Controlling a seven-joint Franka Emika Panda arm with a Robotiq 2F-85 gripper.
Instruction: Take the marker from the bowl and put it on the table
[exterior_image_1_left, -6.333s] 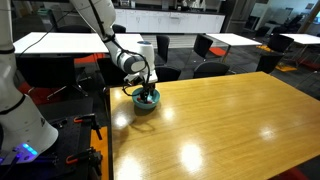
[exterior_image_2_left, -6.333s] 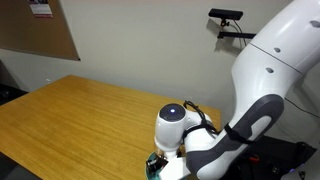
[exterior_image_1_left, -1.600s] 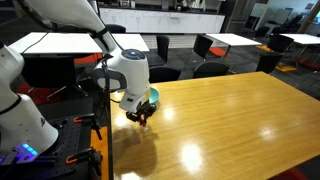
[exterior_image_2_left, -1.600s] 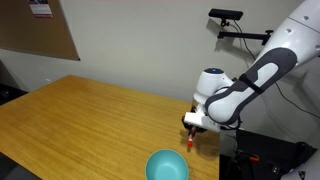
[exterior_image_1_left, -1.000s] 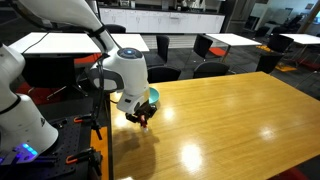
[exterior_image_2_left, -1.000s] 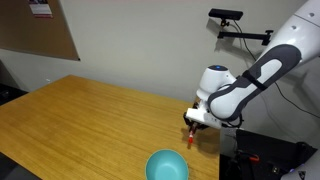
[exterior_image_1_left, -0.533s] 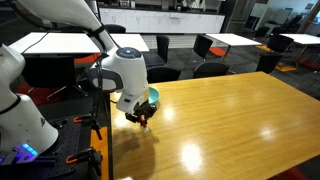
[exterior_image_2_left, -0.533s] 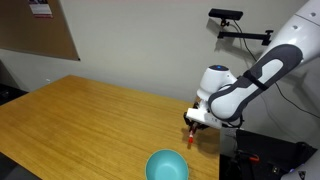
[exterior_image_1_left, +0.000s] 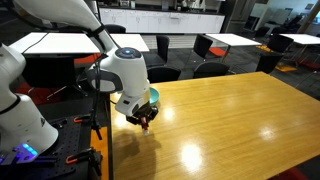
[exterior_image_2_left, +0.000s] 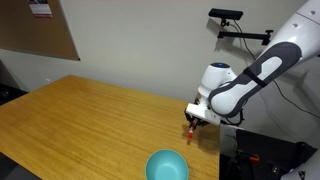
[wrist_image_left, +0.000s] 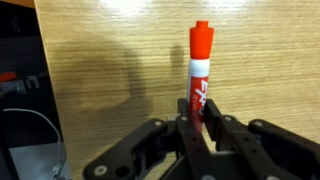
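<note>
My gripper should move farther from the teal bowl next, low over the table, and then open, because the marker is already hanging over bare wood.
The marker, a slim white stick with red lettering and a red cap, sticks out from between my gripper's fingers, which are shut on its lower end. In both exterior views the gripper hangs just above the honey-coloured table, with the marker pointing down at the wood. The teal bowl sits on the table apart from the gripper; from the other side only its rim shows behind the arm.
The gripper is near the table's edge. White-topped tables and dark chairs stand behind. A camera on a stand and the robot's white base flank the table.
Over the last second the gripper with the marker has shifted very slightly; it stays shut on the marker. The bowl has not moved.
</note>
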